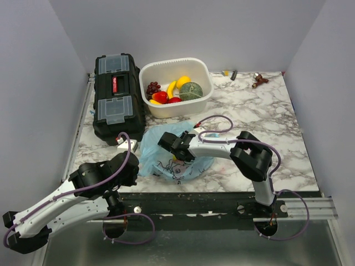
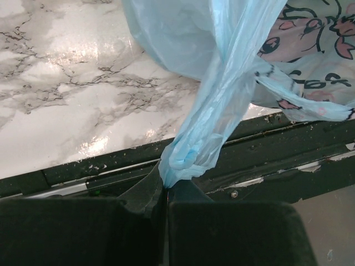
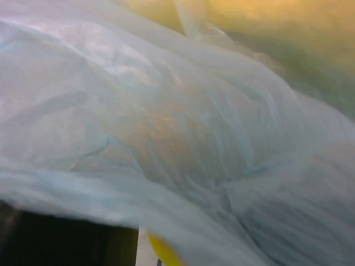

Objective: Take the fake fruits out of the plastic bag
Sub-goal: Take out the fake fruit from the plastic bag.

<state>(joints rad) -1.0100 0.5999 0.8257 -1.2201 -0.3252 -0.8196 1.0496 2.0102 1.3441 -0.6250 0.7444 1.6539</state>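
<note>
I will pull the yellow piece (image 3: pixel 162 252) up out of the bag with my right gripper next, then move it outward and down into the white tub and let it go, as the tub already has fruits in it.
The plastic bag (image 1: pixel 178 164), light blue with a printed face, lies crumpled at the table's near edge. My left gripper (image 2: pixel 165 187) is shut on its twisted handle (image 2: pixel 191 158), off the edge on the bag's left (image 1: pixel 135 168). My right gripper (image 1: pixel 176 151) reaches into the bag from the right. In the right wrist view, blue film (image 3: pixel 183 138) fills the frame. Only one dark finger (image 3: pixel 61 244) and a yellow piece (image 3: pixel 162 252) beside it show, so the jaws' state is hidden. Fake fruits lie in a white tub (image 1: pixel 203 100): grapes (image 1: pixel 153 87), red piece (image 1: pixel 160 97), banana (image 1: pixel 171 88), melon (image 1: pixel 191 91).
A black toolbox (image 1: pixel 115 94) stands at the back left, touching the tub's side. Two small items (image 1: pixel 230 73) (image 1: pixel 259 80) lie near the back wall on the right. A dark metal rail (image 2: pixel 260 160) runs along the table's near edge under the bag.
</note>
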